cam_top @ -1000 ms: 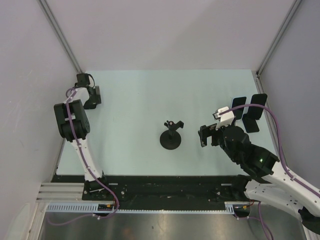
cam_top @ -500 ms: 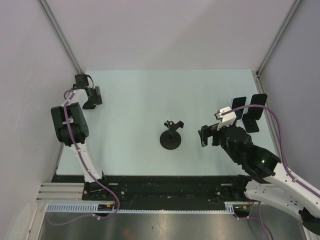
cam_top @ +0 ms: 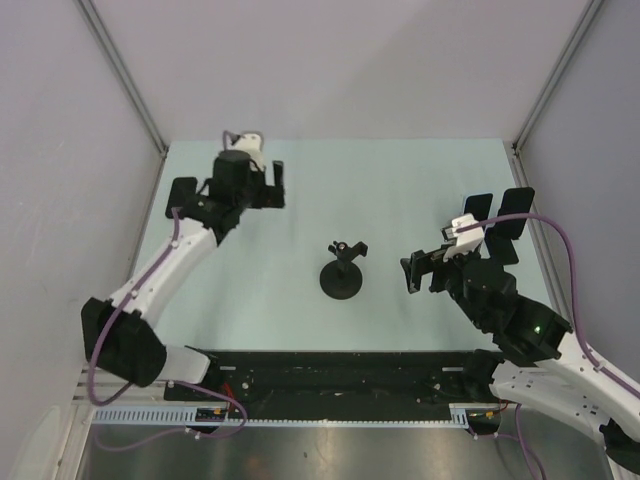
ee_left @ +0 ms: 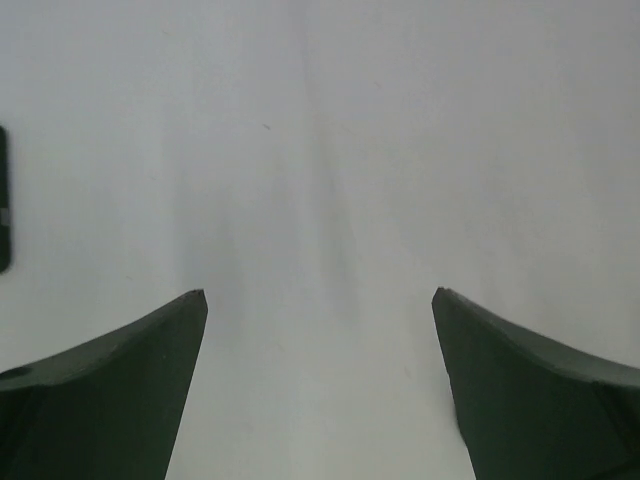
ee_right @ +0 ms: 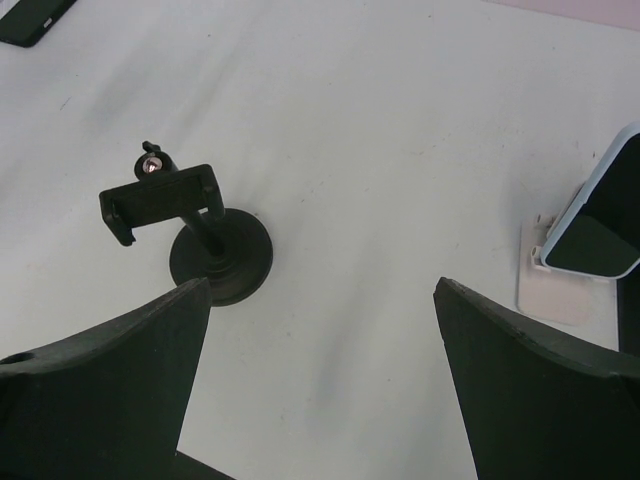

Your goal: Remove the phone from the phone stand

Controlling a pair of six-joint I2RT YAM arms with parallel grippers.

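My left gripper moves back to the stand on its right in the top view next, onto the end of the clamp farther from my right gripper.
The black phone stand (cam_top: pixel 342 276) stands at the table's middle, and its clamp (cam_top: pixel 346 248) holds nothing. The right wrist view shows the stand (ee_right: pixel 218 255) with its empty clamp (ee_right: pixel 160 200). Two phones (cam_top: pixel 497 212) are at the right edge. My right gripper (cam_top: pixel 417 272) is open and empty, right of the stand and apart from it; the right wrist view shows this gripper (ee_right: pixel 320 285) over bare table. My left gripper (cam_top: pixel 275 185) is open and empty at the back left, over bare table in its wrist view (ee_left: pixel 320 300).
A dark phone (ee_right: pixel 32 15) lies at the top left of the right wrist view. A phone in a light-blue case (ee_right: pixel 600 215) and a white piece (ee_right: pixel 555 272) show at its right edge. A dark object (ee_left: pixel 3 200) sits at the left wrist view's left edge.
My left arm has swung from the far-left corner toward the back middle of the table. My right arm has barely shifted. The stand has not moved.
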